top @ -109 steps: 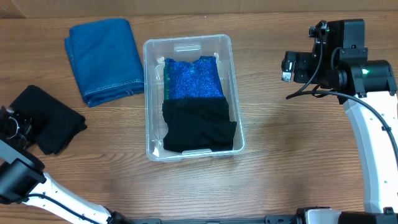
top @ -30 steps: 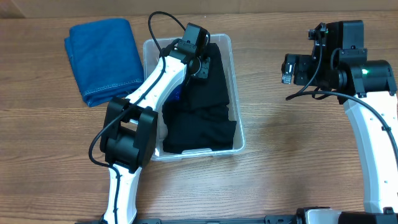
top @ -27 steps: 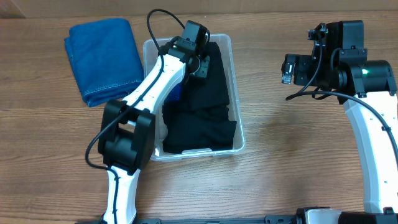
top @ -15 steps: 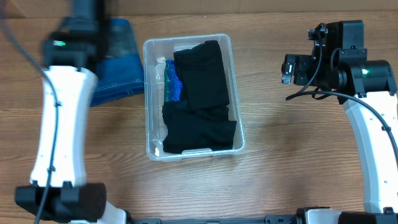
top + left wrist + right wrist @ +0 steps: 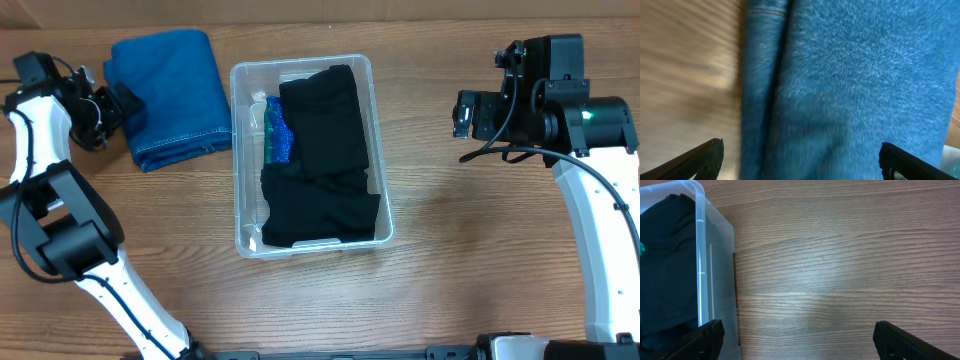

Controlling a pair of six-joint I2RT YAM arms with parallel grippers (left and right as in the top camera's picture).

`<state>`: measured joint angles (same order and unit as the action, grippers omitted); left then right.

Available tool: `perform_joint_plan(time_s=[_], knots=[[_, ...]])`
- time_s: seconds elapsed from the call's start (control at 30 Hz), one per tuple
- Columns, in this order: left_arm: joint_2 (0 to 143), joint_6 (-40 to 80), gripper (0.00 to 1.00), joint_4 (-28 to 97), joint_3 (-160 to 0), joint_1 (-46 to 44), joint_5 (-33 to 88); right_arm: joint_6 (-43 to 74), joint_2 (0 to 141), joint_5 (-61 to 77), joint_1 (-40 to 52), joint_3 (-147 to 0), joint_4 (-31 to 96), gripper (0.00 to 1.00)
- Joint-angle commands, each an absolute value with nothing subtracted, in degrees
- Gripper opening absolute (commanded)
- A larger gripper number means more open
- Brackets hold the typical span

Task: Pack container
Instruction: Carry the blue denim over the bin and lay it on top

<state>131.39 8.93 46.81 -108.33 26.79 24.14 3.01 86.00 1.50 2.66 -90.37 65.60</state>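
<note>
My left gripper goes down onto the edge of the blue denim cloth away from the container next and closes, since that edge lies between my open fingers.
The clear container [image 5: 240, 160] stands mid-table. It holds two folded black cloths [image 5: 322, 120] with a blue-green sparkly cloth [image 5: 276, 140] showing at their left edge. A folded blue denim cloth [image 5: 170, 92] lies left of the container and fills the left wrist view [image 5: 840, 85]. My left gripper [image 5: 112, 105] is open and empty at the denim's left edge, its fingertips [image 5: 705, 155] wide apart over it. My right gripper [image 5: 464, 110] is open and empty, above bare table right of the container [image 5: 715, 280].
The wooden table [image 5: 470, 260] extends right of and in front of the container. The left arm's links [image 5: 50, 200] run along the table's left side. The right arm [image 5: 590, 200] stands at the right edge.
The left arm placed a second black cloth over the sparkly cloth in the container, let go, and swung left to the denim cloth. The right arm has not moved.
</note>
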Motion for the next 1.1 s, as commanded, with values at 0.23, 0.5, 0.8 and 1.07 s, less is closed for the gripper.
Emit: perform_joint_plan(time_s=[0.23, 0.5, 0.8, 1.07], knots=[[138.58, 11.03, 0.40, 43.90, -108.57, 26.06, 35.66, 3.05, 85.65, 1.63, 2.59, -90.32, 65.45, 1.00], [119.55, 8.80, 0.04, 48.40, -109.03, 25.47, 43.35, 3.03, 85.65, 1.63, 2.59, -90.32, 65.52, 1.00], [86.28, 11.68, 0.04, 47.72, -109.03, 6.55, 33.61, 3.03, 85.65, 1.61, 2.59, -90.32, 66.46, 1.00], [88.79, 20.86, 0.04, 51.22, -108.90, -22.83, 14.44, 3.05, 85.65, 1.63, 2.59, -90.32, 66.59, 1.00]])
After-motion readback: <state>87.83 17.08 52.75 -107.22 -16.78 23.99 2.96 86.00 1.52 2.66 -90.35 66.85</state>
